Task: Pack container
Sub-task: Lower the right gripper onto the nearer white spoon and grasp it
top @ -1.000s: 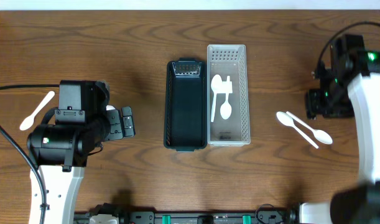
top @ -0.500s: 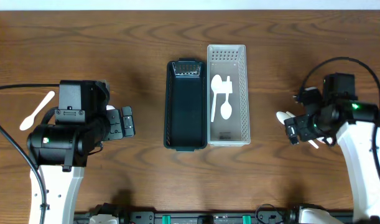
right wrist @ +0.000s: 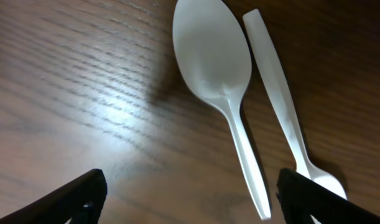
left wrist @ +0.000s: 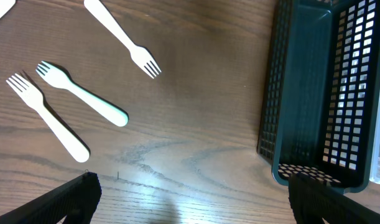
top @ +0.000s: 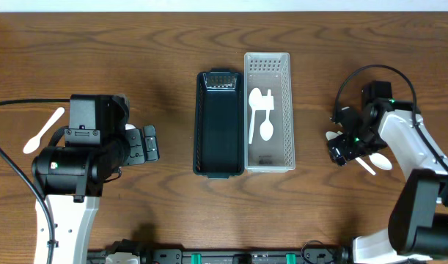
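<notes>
My right gripper will next move down to the first spoon's handle [right wrist: 236, 123], close to the spoon's bowl.
Two white plastic spoons lie on the table at the right: one [right wrist: 224, 81] bowl up, the other [right wrist: 283, 112] bowl down. My right gripper [right wrist: 193, 199] is open just above them, the first spoon's handle between its fingers; overhead it [top: 339, 152] covers most of the spoons [top: 380, 162]. The white basket [top: 284, 110] holds white cutlery [top: 266, 129]. The dark teal basket [top: 220, 125] beside it looks empty. My left gripper [top: 147, 143] is open and empty, left of the dark basket [left wrist: 308, 93]. Three white forks [left wrist: 84, 99] lie under it.
One more white spoon [top: 44, 130] lies at the far left of the table. The two baskets stand side by side in the middle. The forks are hidden under the left arm in the overhead view.
My right arm has swung in from the far right and come down over the two spoons. The left arm has not moved.
</notes>
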Robot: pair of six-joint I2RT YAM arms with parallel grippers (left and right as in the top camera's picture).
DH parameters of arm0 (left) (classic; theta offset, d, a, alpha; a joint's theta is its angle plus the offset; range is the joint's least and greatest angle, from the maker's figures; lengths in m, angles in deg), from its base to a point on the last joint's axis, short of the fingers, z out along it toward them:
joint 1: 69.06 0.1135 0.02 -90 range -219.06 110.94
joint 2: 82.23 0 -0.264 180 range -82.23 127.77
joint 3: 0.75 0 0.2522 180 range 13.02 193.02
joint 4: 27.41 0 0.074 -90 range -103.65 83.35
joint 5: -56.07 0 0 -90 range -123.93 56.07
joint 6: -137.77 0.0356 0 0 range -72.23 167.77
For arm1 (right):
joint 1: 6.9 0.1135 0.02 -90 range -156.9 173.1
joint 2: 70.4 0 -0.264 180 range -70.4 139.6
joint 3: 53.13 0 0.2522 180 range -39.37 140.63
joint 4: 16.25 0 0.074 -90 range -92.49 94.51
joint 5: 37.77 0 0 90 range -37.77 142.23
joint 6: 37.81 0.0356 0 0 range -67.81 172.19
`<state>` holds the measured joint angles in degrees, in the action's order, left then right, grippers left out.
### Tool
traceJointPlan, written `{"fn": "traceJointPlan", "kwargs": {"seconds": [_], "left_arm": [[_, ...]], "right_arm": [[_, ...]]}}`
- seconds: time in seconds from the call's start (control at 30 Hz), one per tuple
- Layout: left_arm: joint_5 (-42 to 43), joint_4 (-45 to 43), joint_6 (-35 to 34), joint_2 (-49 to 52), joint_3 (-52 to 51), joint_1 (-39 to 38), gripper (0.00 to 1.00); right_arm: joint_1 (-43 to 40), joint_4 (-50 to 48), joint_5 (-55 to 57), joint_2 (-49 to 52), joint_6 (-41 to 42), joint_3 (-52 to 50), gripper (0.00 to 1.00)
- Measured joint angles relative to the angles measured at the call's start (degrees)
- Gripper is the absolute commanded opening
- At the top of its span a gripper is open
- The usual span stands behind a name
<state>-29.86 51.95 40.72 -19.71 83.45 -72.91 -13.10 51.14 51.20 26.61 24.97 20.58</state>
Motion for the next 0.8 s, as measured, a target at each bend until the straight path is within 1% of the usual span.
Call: {"fn": "traceJointPlan", "kwargs": {"seconds": [0.43,0.5,0.8], "left_arm": [[0.0,0.0,0.0,0.0,0.0,0.0,0.98],[0.0,0.0,0.0,0.0,0.0,0.0,0.98],[0.0,0.0,0.0,0.0,0.0,0.0,0.98]], "right_arm": [[0.0,-2.8,0.5,6.3,-0.3,0.0,0.77],[0.0,-3.1,0.6,7.0,-0.3,0.0,0.73],[0.0,-3.6,0.8,7.3,-0.2,0.0,0.38]]}}
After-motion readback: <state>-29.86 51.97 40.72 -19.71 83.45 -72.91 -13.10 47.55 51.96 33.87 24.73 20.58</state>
